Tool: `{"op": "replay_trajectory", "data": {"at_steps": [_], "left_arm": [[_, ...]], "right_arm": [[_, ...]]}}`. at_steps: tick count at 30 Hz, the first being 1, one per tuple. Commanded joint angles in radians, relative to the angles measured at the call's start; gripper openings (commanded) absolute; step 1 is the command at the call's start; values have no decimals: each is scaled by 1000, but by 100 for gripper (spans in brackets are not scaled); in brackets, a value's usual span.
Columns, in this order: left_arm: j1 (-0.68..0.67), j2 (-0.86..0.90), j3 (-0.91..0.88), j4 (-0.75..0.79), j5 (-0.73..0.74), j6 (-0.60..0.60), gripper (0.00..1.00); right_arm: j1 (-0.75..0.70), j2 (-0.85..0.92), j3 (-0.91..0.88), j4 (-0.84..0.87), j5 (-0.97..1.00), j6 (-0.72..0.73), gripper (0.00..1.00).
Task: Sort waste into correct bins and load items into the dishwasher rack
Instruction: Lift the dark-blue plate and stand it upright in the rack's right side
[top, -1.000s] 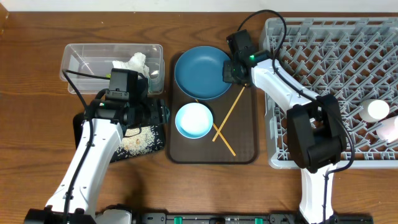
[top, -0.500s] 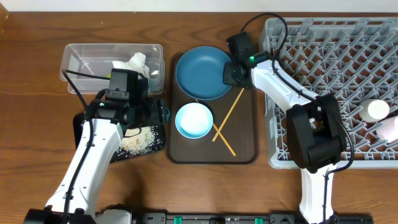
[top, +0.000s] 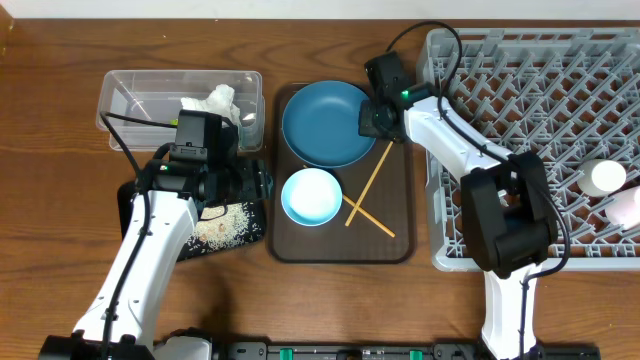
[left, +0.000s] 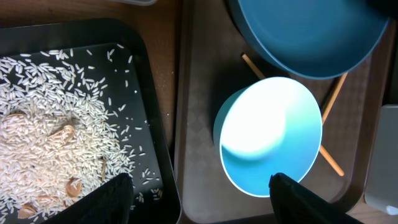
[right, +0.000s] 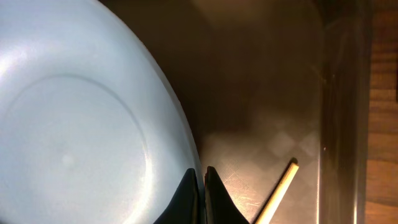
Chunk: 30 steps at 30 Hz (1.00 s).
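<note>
My right gripper will lift, swing right in the overhead view to the empty rack slots beyond the cups, turn the dish (top: 322, 122) upright, lower and release next.
The wide blue dish (top: 322, 122) sits at the back of the brown serving tray, and my right gripper (top: 372, 112) is shut on its right rim (right: 200, 180). The pale-blue bowl (top: 310, 196) stands in front of it and also shows in the left wrist view (left: 270, 143). Two chopsticks (top: 370, 182) lie crossed to the bowl's right. My left gripper (top: 256, 182) is open and empty (left: 200, 193), over the gap between the black tray (left: 155, 124) and the bowl. Rice grains (top: 228, 222) lie in the black tray. White tissue (top: 213, 100) lies in the clear tub (top: 130, 95).
The grey dishwasher rack (top: 520, 100) fills the right side, with two small cups (top: 606, 178) near its right edge. The brown serving tray (top: 390, 245) lies between the bins and the rack. The black tray sits close against the brown tray's left edge.
The blue dish has shifted slightly to the front in my right gripper. The shorter crossed chopstick has swung, its lower end moving right. The left arm has not moved.
</note>
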Motion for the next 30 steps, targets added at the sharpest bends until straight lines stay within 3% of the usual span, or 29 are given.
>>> {"op": "replay_trajectory", "data": {"at_steps": [1, 9, 14, 21, 30], "left_arm": [[3, -1, 8, -3, -13, 9, 73], [3, -1, 8, -3, -13, 9, 73], [3, -1, 8, -2, -13, 9, 73], [3, -1, 8, -2, -13, 9, 73], [3, -1, 8, 0, -13, 9, 73]], "right_arm": [[-33, -109, 23, 0, 98, -95, 1], [-140, -379, 33, 105, 295, -384, 1], [-251, -487, 33, 166, 402, -646, 1], [-418, -528, 33, 277, 594, -961, 1], [-601, -500, 33, 337, 610, -1210, 1]]}}
